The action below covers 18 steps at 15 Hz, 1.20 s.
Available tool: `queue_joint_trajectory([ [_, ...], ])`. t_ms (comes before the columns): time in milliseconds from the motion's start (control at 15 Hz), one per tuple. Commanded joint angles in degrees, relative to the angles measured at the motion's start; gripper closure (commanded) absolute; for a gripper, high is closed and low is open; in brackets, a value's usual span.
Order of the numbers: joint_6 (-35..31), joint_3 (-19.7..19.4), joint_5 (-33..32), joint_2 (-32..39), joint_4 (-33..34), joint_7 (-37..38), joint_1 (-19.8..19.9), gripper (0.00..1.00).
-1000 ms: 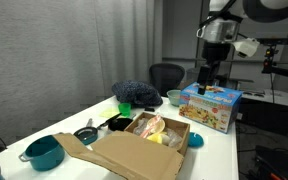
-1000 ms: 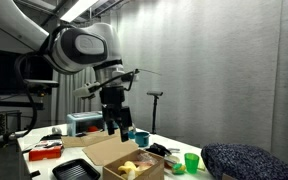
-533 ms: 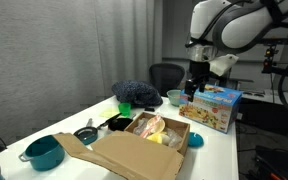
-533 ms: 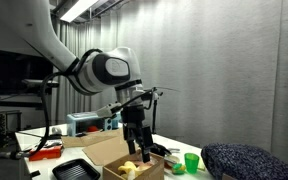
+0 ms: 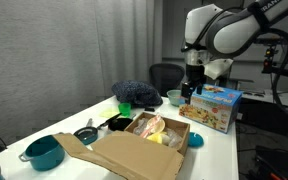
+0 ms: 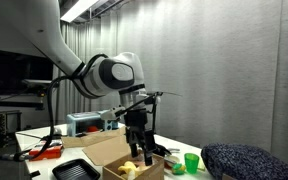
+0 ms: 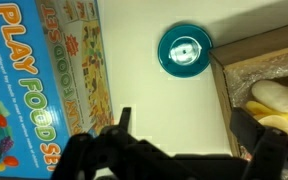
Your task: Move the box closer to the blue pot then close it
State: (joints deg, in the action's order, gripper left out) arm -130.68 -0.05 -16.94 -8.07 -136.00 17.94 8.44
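I will next move my gripper down and toward the right in the wrist view, onto the box's cardboard edge (image 5: 173, 119) (image 7: 226, 106) that faces the toy carton.
The brown cardboard box (image 5: 128, 153) stands open on the white table, one long flap (image 5: 134, 158) lying flat toward the front, yellow and pink items inside. It also shows in an exterior view (image 6: 109, 157) and at the right edge of the wrist view (image 7: 269, 70). The blue pot (image 5: 44, 152) sits at the front left corner, apart from the box. My gripper (image 5: 192, 88) hangs open and empty above the table between the box and the toy carton. In the wrist view it (image 7: 189, 135) has bare table between its jaws. It also shows in an exterior view (image 6: 139, 150).
A printed toy carton (image 5: 212, 106) (image 7: 44, 70) stands right of the box. A flat teal dish (image 7: 185, 50) (image 5: 174, 97) lies right of the box; a green cup (image 5: 124, 107), a dark pan (image 5: 86, 134) and a dark blue cushion (image 5: 136, 93) lie behind and left of the box.
The arm has swung from above the toy carton toward the box and come lower. The gripper has stayed open. The box and pot have not moved.
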Motion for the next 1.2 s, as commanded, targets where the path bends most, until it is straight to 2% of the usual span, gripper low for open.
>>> queue_joint_trajectory([
  [0, 1.54, -0.55, 0.38, 0.21, 0.14, -0.43, -1.3, 0.0],
  [133, 2.02, 0.03, -2.72, 2.48, 1.66, 2.48, -1.21, 0.0],
  [400, 0.54, -0.64, -6.22, 7.13, 4.28, 3.1, -1.38, 0.0],
  [667, -3.61, -1.53, -1.63, 12.48, 6.48, 1.61, -2.04, 0.0],
  [1000, -11.57, -3.71, -0.08, 18.81, 9.26, 4.0, -2.19, 0.0],
  [1133, -11.63, -3.99, 3.69, 20.82, 10.87, 2.41, -2.22, 0.0],
])
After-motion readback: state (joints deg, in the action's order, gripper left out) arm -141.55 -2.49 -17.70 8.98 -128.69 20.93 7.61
